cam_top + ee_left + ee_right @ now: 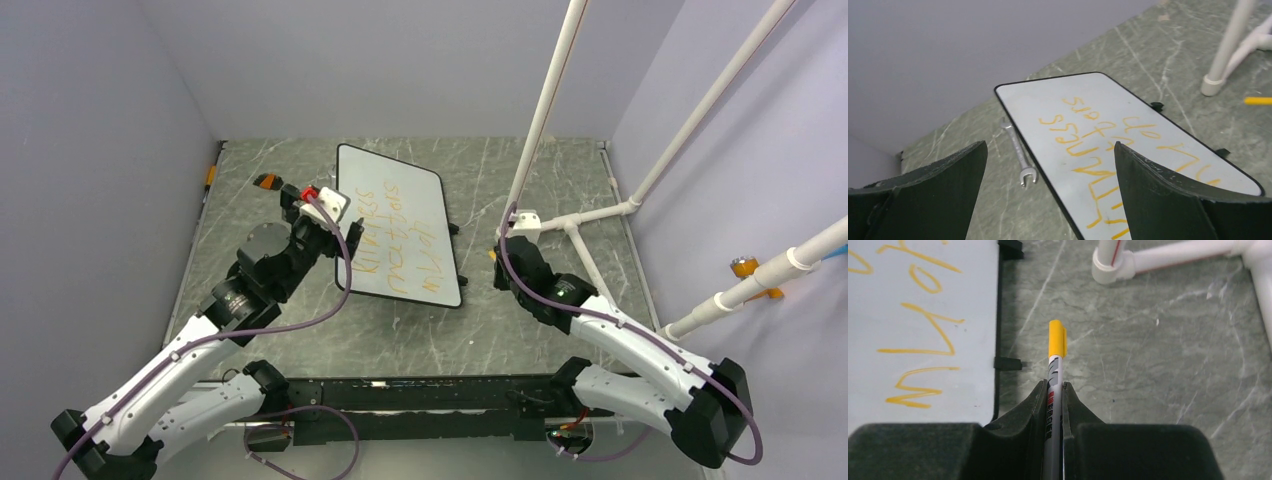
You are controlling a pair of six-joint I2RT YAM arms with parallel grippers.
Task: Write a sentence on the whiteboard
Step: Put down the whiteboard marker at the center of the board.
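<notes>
The robot's right gripper will tip downward next and bring the capped marker down to the bare marble beside the board, because the sentence is on the whiteboard.
The whiteboard (400, 170) lies at an angle in the middle of the green marble table. It carries the sentence (395, 235) in three lines of orange-yellow lettering. In the left wrist view the whiteboard (1038, 95) and the sentence (1088, 135) fill the middle. My left gripper (1050, 145) hangs over the board's left edge, open wide and holding nothing. My right gripper (1054, 385) is just right of the board (923, 290), shut on a slim grey marker (1057, 347) with a yellow cap pointing forward above the table. The right gripper (500, 255) sits near a pipe foot.
A small steel wrench (1018, 150) lies on the table against the board's left edge. A white PVC pipe frame (560, 110) rises right of the board, with a foot (1113, 265) just ahead of the marker. A small orange-and-black piece (265, 182) shows beyond the left gripper.
</notes>
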